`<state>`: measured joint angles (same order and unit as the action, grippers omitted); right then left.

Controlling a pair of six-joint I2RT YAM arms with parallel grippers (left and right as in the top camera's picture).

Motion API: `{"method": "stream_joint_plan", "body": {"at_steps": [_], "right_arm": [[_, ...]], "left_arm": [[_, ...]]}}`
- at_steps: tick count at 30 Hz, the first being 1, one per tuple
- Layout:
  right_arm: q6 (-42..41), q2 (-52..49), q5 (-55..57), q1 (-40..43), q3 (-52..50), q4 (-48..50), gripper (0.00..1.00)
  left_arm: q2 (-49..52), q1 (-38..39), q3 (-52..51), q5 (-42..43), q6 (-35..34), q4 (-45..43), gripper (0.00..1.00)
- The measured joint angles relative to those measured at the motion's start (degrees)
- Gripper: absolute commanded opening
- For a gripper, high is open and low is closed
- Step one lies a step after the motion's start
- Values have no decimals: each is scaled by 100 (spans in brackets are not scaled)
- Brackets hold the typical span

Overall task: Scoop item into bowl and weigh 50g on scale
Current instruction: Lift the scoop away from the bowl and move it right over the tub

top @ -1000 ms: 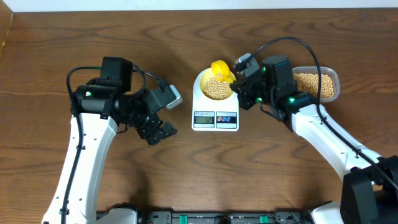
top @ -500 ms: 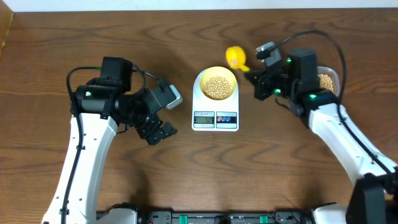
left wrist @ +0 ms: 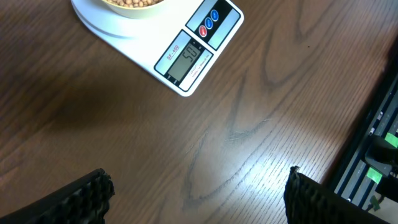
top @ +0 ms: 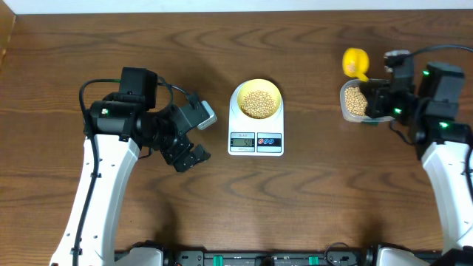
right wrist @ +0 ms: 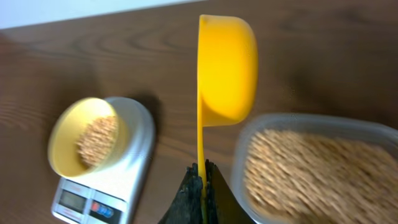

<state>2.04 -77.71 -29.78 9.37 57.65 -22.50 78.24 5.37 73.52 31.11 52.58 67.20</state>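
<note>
The scale's display shows the target weight, so the robot's right gripper will next move back and down over the bare wood between tub (top: 357,102) and black bar to release the scoop.
The pale yellow bowl (top: 256,101) sits on the white scale (top: 256,127) at the table's middle, filled with tan beans (top: 256,103). The scale's display (left wrist: 185,60) shows in the left wrist view. My right gripper (top: 374,80) is shut on the thin handle of a bright yellow scoop (top: 355,61), held on its side beside the clear tub (top: 357,102) of beans at the right. In the right wrist view the scoop (right wrist: 225,68) stands on edge above my right gripper (right wrist: 201,169). My left gripper (top: 189,157) hangs open over bare wood left of the scale, nothing between its fingers (left wrist: 81,198).
The clear tub (right wrist: 311,168) holds many more beans. A black rail with green tape patches (left wrist: 379,149) runs along the table's near edge. A pale wall strip borders the far edge of the brown wooden table (top: 310,207).
My right arm has swung right with the yellow scoop, from over the bowl to beside the clear tub. The left arm has stayed still.
</note>
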Motion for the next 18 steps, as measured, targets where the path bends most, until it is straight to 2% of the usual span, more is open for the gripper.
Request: {"method": "stream_joint_plan", "body": {"at_steps": [4, 8, 15, 18], "right_arm": [[706, 0, 435, 435, 0, -400, 1], [1333, 0, 1191, 374, 0, -678, 1], [1821, 0, 2723, -168, 0, -789, 1], [2218, 0, 3753, -651, 0, -855, 1]], "left_arm": [[0, 0, 0, 0, 0, 2, 91], [0, 0, 0, 0, 0, 4, 90], [0, 0, 0, 0, 2, 4, 91], [0, 0, 0, 0, 0, 4, 90]]}}
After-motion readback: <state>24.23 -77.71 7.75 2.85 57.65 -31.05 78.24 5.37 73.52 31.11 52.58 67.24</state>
